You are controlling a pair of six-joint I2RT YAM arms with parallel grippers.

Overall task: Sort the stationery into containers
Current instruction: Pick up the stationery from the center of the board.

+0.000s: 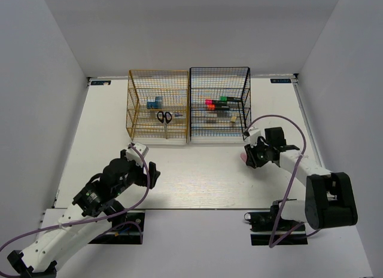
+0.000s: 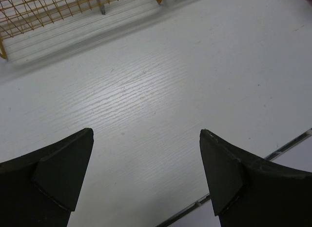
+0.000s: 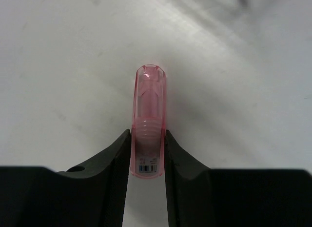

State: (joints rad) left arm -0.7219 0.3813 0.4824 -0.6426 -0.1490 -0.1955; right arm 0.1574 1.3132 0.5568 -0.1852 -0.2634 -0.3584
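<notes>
My right gripper holds the pink piece (image 1: pixel 242 156) and needs to lift it next in front of the black rack (image 1: pixel 219 104). Then it should go outward over the rack's near section to release.
My right gripper (image 3: pixel 147 139) is shut on a clear pink tube-shaped piece (image 3: pixel 148 110) with a barcode, held just over the white table. In the top view this gripper (image 1: pixel 246 153) sits in front of the black wire rack (image 1: pixel 219 104), the pink piece (image 1: pixel 242 156) at its tip. The black rack holds highlighters (image 1: pixel 216 103) with green, pink and orange ends. The golden-yellow rack (image 1: pixel 158 106) holds black-handled scissors (image 1: pixel 164 117) and a blue tub (image 1: pixel 155 102). My left gripper (image 2: pixel 146 139) is open and empty above bare table, also seen in the top view (image 1: pixel 151 173).
The golden rack's lower edge (image 2: pixel 58 10) shows along the top left of the left wrist view. The table's near edge (image 2: pixel 287 144) runs close under the left gripper. White walls enclose the table on three sides.
</notes>
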